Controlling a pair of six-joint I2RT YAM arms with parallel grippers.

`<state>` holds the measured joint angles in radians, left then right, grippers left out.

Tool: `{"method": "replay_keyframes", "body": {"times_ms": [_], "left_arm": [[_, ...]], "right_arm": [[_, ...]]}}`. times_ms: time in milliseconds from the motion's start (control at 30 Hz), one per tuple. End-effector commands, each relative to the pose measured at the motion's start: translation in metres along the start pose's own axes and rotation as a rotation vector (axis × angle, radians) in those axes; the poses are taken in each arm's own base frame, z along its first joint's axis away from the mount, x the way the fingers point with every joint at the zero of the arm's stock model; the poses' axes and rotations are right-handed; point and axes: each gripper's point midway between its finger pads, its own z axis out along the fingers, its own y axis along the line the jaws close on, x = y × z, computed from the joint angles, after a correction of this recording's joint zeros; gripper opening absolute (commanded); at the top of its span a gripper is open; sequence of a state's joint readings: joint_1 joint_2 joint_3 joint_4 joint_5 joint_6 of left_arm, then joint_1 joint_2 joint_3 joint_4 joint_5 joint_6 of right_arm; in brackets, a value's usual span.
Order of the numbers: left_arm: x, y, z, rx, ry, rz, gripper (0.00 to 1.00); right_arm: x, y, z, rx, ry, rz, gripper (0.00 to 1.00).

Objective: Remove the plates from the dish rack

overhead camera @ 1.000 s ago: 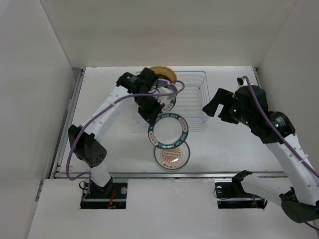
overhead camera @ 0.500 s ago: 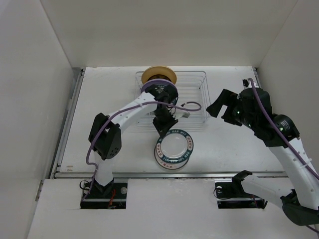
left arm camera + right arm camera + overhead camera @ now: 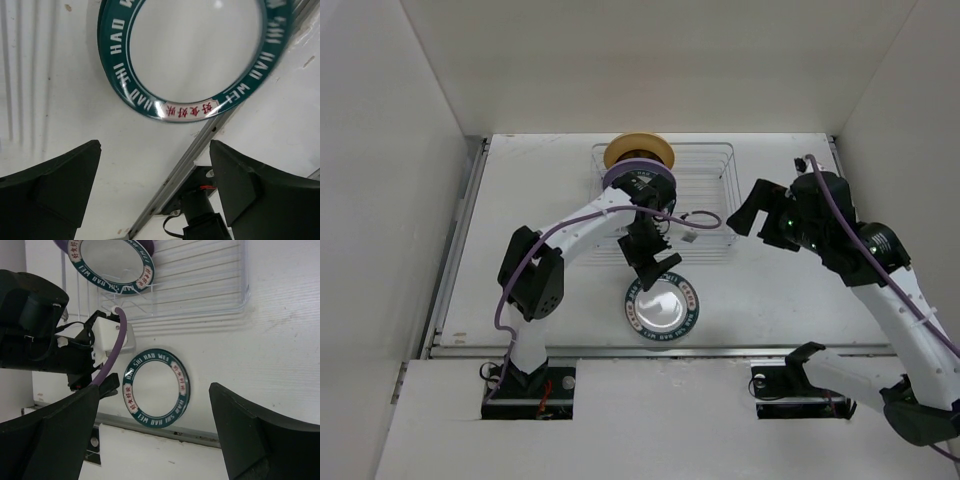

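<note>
My right gripper should move up and left in the top view, while lowering toward the table, to the teal-rimmed plate frontmost in the rack, onto the plate's rim edge facing my gripper.
A white plate with a dark teal lettered rim [image 3: 661, 308] [image 3: 194, 47] [image 3: 156, 386] lies flat near the table's front edge. My left gripper [image 3: 658, 268] [image 3: 154, 147] hovers just behind it, open and empty. The silver wire dish rack [image 3: 712, 190] [image 3: 200, 285] stands at the back. It holds a tan-yellow plate [image 3: 638, 149], a lilac plate [image 3: 618, 174] and another teal-rimmed plate [image 3: 111, 262], all upright at its left end. My right gripper [image 3: 758, 215] [image 3: 154, 390] hangs open and empty to the right of the rack.
A grey metal rail [image 3: 720, 351] [image 3: 185, 165] runs along the table's front edge, close to the lying plate. The left arm's purple cable [image 3: 698, 214] loops over the rack's front side. White walls enclose the table on three sides.
The left gripper carried the teal-rimmed plate forward from the rack, laid it over the orange-centred plate, which it now covers, and opened. The right arm barely moved.
</note>
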<state>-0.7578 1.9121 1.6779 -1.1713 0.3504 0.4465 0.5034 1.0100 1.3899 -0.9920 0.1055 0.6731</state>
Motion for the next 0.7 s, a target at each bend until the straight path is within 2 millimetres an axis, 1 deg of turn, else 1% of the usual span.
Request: {"method": "replay_keyframes", "body": {"times_ms": [0,33,67,100,133,167,200,233,267,300,333,367,400,433,467,500,533,567,600,633,667], "left_arm": [[0.001,0.0,-0.025,-0.069,-0.038,0.027,0.89],[0.0,0.002,-0.029,-0.09,-0.055,0.019,0.9],[-0.004,0.002,-0.042,-0.122,-0.098,0.022,0.9],[-0.008,0.008,-0.049,-0.177,-0.127,0.006,0.9],[-0.01,0.01,-0.057,-0.214,-0.157,-0.005,0.9],[-0.01,0.012,-0.07,-0.261,-0.198,-0.017,0.9],[-0.01,0.019,-0.079,-0.307,-0.228,-0.047,0.9],[-0.008,0.031,-0.089,-0.382,-0.252,-0.104,0.92],[-0.006,0.037,-0.096,-0.418,-0.271,-0.132,0.93],[-0.004,0.041,-0.11,-0.456,-0.302,-0.16,0.93],[-0.001,0.054,-0.124,-0.529,-0.324,-0.203,0.95],[0.004,0.059,-0.131,-0.565,-0.334,-0.25,0.95],[0.005,0.065,-0.142,-0.609,-0.359,-0.279,0.98],[0.011,0.074,-0.154,-0.659,-0.384,-0.323,1.0],[0.02,0.086,-0.162,-0.727,-0.371,-0.367,1.0],[0.024,0.091,-0.169,-0.759,-0.391,-0.409,1.0],[0.03,0.098,-0.173,-0.783,-0.389,-0.441,1.0],[0.04,0.11,-0.184,-0.823,-0.405,-0.497,1.0],[0.045,0.115,-0.186,-0.83,-0.403,-0.519,1.0],[0.05,0.12,-0.188,-0.835,-0.406,-0.549,1.0],[0.06,0.132,-0.189,-0.851,-0.386,-0.591,1.0]], "right_arm": [[0.0,0.004,0.012,-0.013,0.014,-0.028,0.96],[0.001,0.003,0.015,-0.007,0.021,-0.038,0.96],[-0.002,0.003,0.019,0.007,0.02,-0.039,0.96],[-0.005,0.002,0.02,0.017,0.012,-0.065,0.96],[-0.015,0.005,0.021,0.02,-0.019,-0.072,0.96],[-0.02,0.01,0.028,0.012,-0.03,-0.082,0.97],[-0.026,0.012,0.031,0.011,-0.047,-0.111,0.97],[-0.031,0.016,0.036,0.003,-0.058,-0.122,0.97],[-0.039,0.026,0.046,-0.02,-0.067,-0.135,0.99],[-0.042,0.032,0.052,-0.037,-0.065,-0.151,0.99],[-0.044,0.036,0.058,-0.051,-0.061,-0.187,0.99],[-0.048,0.046,0.061,-0.083,-0.06,-0.203,0.99],[-0.05,0.052,0.078,-0.096,-0.052,-0.225,0.99],[-0.049,0.054,0.087,-0.11,-0.044,-0.274,0.99],[-0.048,0.063,0.094,-0.152,-0.03,-0.303,0.97],[-0.046,0.069,0.117,-0.17,-0.012,-0.335,0.97],[-0.043,0.071,0.129,-0.186,0.006,-0.394,0.92],[-0.04,0.072,0.142,-0.192,0.026,-0.42,0.89],[-0.044,0.078,0.151,-0.202,0.026,-0.443,0.84],[-0.033,0.075,0.18,-0.191,0.078,-0.467,0.8],[-0.028,0.078,0.191,-0.195,0.093,-0.514,0.71]]}}
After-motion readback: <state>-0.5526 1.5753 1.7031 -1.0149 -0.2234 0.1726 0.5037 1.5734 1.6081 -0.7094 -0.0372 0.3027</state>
